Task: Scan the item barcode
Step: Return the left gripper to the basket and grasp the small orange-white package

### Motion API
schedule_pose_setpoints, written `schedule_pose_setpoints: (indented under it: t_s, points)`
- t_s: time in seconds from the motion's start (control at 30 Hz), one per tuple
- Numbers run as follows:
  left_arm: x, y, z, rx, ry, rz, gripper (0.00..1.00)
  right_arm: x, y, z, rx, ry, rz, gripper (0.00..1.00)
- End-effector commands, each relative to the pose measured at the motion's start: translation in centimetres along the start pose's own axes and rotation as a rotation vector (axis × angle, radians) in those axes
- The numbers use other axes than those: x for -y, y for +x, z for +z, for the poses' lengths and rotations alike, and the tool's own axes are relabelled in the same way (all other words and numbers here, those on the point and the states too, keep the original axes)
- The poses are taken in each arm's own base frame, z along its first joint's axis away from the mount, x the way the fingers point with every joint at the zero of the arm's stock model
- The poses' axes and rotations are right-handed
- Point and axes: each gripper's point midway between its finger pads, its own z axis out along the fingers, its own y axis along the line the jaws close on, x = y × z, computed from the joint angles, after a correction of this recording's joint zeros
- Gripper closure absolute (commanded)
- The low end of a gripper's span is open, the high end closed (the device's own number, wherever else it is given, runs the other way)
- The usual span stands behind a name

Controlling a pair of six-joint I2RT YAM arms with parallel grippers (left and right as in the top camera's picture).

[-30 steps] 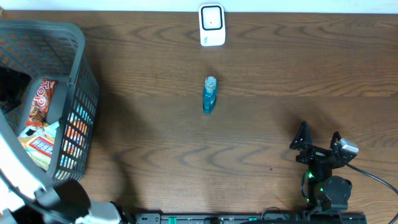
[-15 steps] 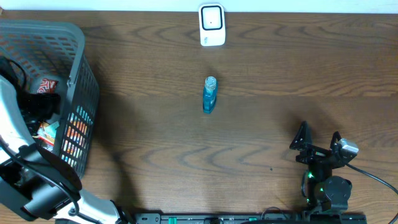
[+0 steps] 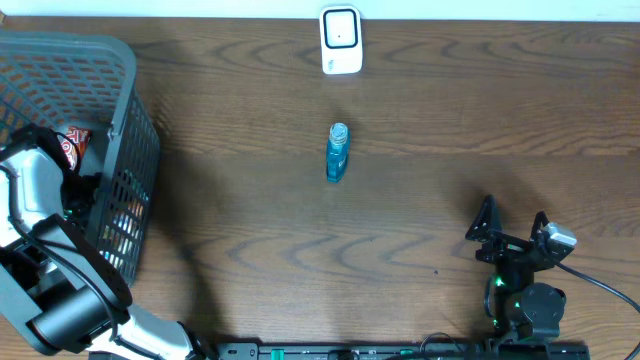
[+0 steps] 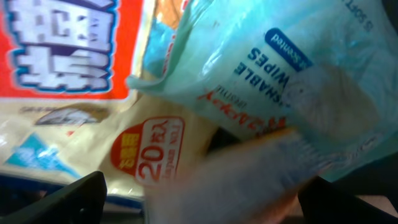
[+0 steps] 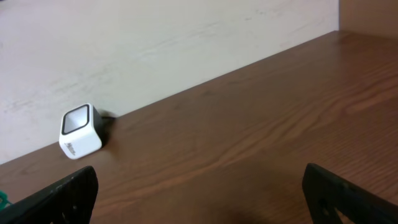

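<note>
I should keep my left gripper low inside the grey basket and close its fingers on the blurred, orange-edged pack, because the pack is already between them.
My left gripper reaches down into the grey basket at the table's left. In the left wrist view it stands open, close above the packed items. Those are a pale blue wipes pack, a red-and-orange snack bag and a cream pack with a red "20" badge. Something blurred and pale lies between the fingers, and I cannot tell whether they touch it. The white scanner stands at the far edge. My right gripper rests open and empty at the near right.
A blue bottle lies on the wooden table, a little in front of the scanner. The basket's tall mesh walls surround my left gripper. A pale wall runs behind the table's far edge.
My left arm has swung over the basket and dropped into it, its gripper now low among the packs. The right arm, bottle and scanner have not moved.
</note>
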Motion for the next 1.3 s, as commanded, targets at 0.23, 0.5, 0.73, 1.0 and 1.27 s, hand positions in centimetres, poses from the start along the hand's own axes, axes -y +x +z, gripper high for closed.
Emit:
schedule_pose_setpoints:
  t_s: [0.23,0.5,0.73,1.0,1.27]
  points:
    - [-0.2,0.6,0.5,-0.006,-0.009,-0.021,0.16,0.3,0.0,0.0,0.004,0.011,0.014,0.01]
    - [0.3,1.1,0.6,-0.004,-0.012,0.005,0.39,0.3,0.0,0.0,0.004,0.011,0.014,0.01]
    - [0.8,0.8,-0.3,0.018,0.013,0.008,0.7,0.3,0.0,0.0,0.004,0.011,0.014,0.01]
    - [3.0,-0.3,-7.3,0.17,0.192,0.027,0.85,0.3,0.0,0.0,0.004,0.011,0.014,0.01]
    - [2.2,1.9,-21.1,0.456,0.537,0.055,0.92,0.3,0.0,0.0,0.004,0.011,0.014,0.01]
